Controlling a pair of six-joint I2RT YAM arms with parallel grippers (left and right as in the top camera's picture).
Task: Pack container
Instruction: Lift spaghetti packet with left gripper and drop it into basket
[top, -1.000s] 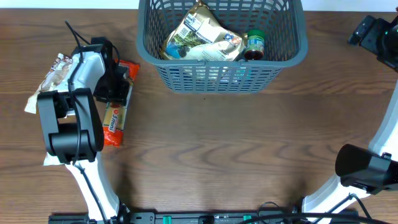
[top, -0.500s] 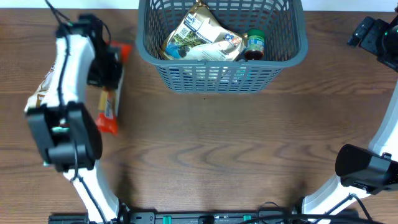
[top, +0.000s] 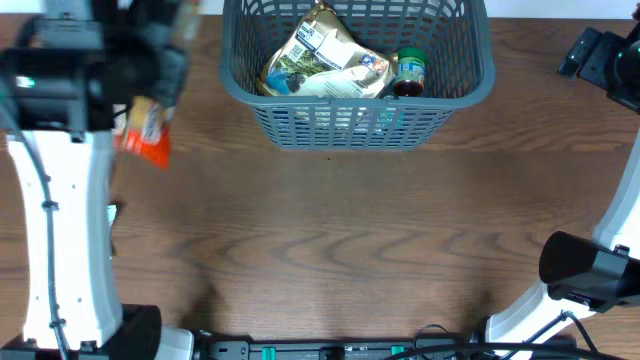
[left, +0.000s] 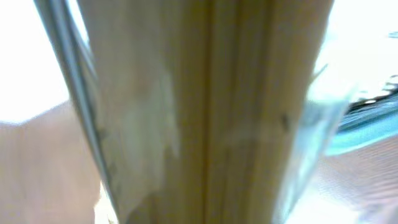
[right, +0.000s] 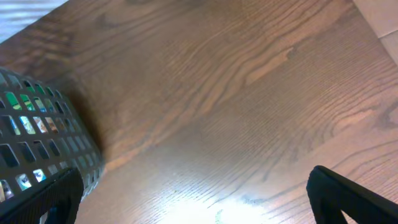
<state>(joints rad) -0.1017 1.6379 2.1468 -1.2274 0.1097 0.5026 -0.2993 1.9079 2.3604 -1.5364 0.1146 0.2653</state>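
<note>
The printed snack bag is inside the basket's rim, to the right of the left gripper in the overhead view. The left gripper will move across, lower the packet and let go of it.
The container is a grey-blue mesh basket at the back middle of the table. It holds a printed snack bag and a small green-lidded jar. My left gripper is raised high left of the basket, blurred, and shut on a long orange snack packet that hangs below it. That packet fills the left wrist view, with a strip of the basket at the right edge. My right gripper is open and empty over bare table beside a basket corner.
The white left arm covers the table's left side. The right gripper also shows at the back right corner in the overhead view. The right arm's base stands at the front right. The table top is brown wood.
My left gripper has lifted the orange packet off the table and carried it up and back. The light packet at the left is now hidden under the arm. The right arm has not moved.
</note>
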